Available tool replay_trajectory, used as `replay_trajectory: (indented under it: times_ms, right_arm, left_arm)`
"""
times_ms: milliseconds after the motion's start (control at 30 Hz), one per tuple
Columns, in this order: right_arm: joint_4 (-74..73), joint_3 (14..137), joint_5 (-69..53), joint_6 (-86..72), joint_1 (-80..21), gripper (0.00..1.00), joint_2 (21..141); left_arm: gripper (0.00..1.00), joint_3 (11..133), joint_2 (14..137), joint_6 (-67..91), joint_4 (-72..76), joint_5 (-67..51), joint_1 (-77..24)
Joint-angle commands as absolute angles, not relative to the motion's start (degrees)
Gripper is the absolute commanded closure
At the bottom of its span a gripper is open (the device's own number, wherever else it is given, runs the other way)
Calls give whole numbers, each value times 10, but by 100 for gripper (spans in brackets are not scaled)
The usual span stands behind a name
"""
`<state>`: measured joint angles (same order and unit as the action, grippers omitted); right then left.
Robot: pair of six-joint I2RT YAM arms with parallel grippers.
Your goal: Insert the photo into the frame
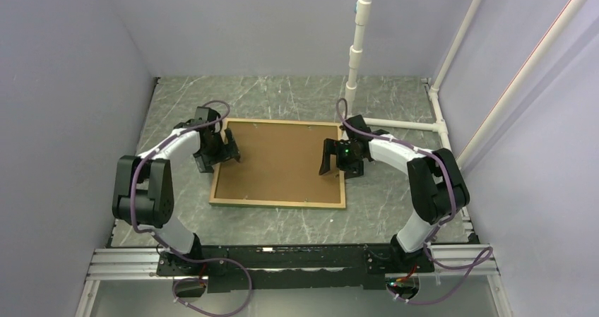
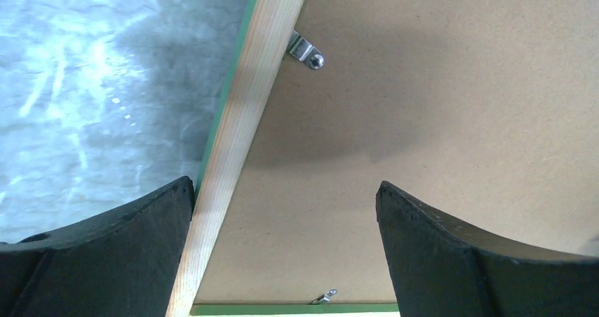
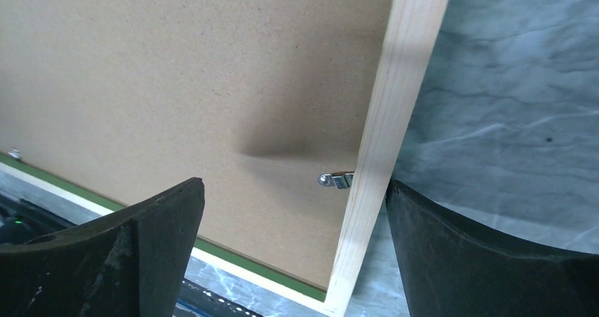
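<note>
My right gripper will go back along the rail next, to the near corner.
The frame [image 1: 280, 203] lies flat on the table, light wood rails up, with a brown backing board [image 1: 279, 162] filling it. The photo is hidden from view. My left gripper [image 1: 229, 147] is open over the frame's left rail [image 2: 240, 133], one finger outside it, one over the board [image 2: 395, 105]. My right gripper [image 1: 330, 158] is open over the right rail [image 3: 385, 140], fingers either side. Small metal tabs show at the rails in the left wrist view [image 2: 305, 51] and the right wrist view [image 3: 336, 180].
Grey marbled tabletop [image 1: 297, 94] surrounds the frame. White pipes [image 1: 357, 42] stand at the back right. Walls close in on three sides. The black rail [image 1: 282, 257] with the arm bases runs along the near edge.
</note>
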<state>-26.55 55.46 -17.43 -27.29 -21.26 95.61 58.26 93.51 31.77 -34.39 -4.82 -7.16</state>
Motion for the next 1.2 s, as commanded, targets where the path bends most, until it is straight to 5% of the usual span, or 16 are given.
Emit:
replay_trajectory:
  times_ms: [0,200,533,900,1167]
  right_arm:
    - [-293,580,-159,-270,-260,0,956]
    - [-328,513,-78,-271,-260,0,896]
    - [-343,411,-110,-306,-267,10,812]
    - [-307,372,-128,-328,-292,48,817]
    - [-314,395,-130,-313,-293,95,833]
  left_arm:
    - [1,606,851,309,-406,-4,-85]
    - [1,563,712,338,-464,58,-86]
    - [1,462,508,387,-418,5,-161]
    - [1,479,504,358,-356,42,-302]
    - [1,487,527,314,-329,86,-399]
